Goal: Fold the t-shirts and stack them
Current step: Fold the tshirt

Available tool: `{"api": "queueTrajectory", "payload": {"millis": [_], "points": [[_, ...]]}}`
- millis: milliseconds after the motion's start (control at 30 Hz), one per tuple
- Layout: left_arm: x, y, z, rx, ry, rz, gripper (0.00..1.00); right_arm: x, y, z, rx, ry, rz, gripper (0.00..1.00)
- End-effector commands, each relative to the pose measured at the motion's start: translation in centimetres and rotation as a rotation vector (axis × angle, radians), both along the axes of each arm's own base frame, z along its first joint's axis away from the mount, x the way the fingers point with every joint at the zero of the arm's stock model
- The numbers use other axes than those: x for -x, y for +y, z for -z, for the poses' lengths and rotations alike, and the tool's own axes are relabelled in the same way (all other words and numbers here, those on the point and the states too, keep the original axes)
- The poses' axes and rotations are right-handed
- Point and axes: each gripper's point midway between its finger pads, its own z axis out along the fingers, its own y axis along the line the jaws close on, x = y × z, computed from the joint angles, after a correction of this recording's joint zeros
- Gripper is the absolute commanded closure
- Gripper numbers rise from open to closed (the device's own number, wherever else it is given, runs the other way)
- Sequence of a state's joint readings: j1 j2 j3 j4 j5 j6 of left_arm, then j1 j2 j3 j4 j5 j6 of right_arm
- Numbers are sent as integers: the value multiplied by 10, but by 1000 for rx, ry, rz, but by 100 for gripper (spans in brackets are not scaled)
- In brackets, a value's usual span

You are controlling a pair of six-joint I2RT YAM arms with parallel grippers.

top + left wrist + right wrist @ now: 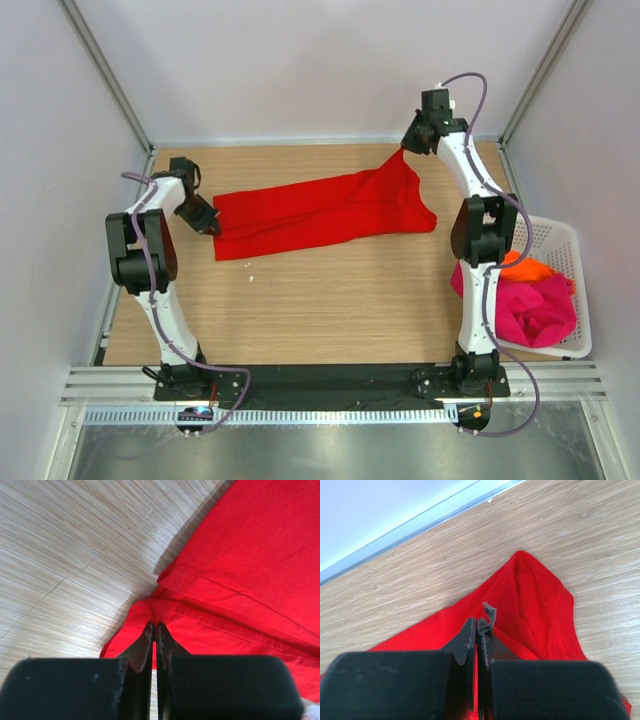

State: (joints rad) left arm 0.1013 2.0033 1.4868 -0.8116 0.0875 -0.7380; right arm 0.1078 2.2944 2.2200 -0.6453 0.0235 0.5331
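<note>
The shirt is already stretched across the table, so my right gripper should next lower the lifted corner toward the red t-shirt's spread end and let go of it.
A bright red t-shirt [320,212] lies stretched across the back half of the wooden table. My left gripper [208,222] is shut on its left edge, where the pinched hem of the red t-shirt [240,570] bunches at my left gripper [154,626]. My right gripper [403,150] is shut on the shirt's far right corner and holds it lifted off the table. In the right wrist view the red t-shirt [535,610] hangs from my right gripper [477,622], with the fabric below spreading onto the table. A magenta-pink t-shirt [535,305] and an orange t-shirt [525,268] sit crumpled in the basket.
A white lattice basket [563,240] stands at the table's right edge, beside my right arm. The back wall and its metal rail [420,522] run close behind the right gripper. Bare wood table [320,310] shows in front of the shirt.
</note>
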Motion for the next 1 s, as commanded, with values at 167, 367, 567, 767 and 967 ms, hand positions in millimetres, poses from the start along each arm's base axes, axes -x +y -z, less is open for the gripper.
{"api": "queueTrajectory", "payload": {"millis": [167,367,567,767,967], "points": [[-24,0,-9,30,-61,-29,100,-23,1,-16,-57,-90,-13,94],[-28,8,-16,2,-87,-58,95,-36,-22,-2,-107,-87,72,91],[-26,17,-27,-26,-93,-66,79,-46,-23,27,-299,-8,163,68],[-10,40,-67,-177,-140,-46,72,-21,-26,17,-239,90,121,44],[11,25,-93,-239,-168,54,70,34,-37,4,-110,183,70,43]]}}
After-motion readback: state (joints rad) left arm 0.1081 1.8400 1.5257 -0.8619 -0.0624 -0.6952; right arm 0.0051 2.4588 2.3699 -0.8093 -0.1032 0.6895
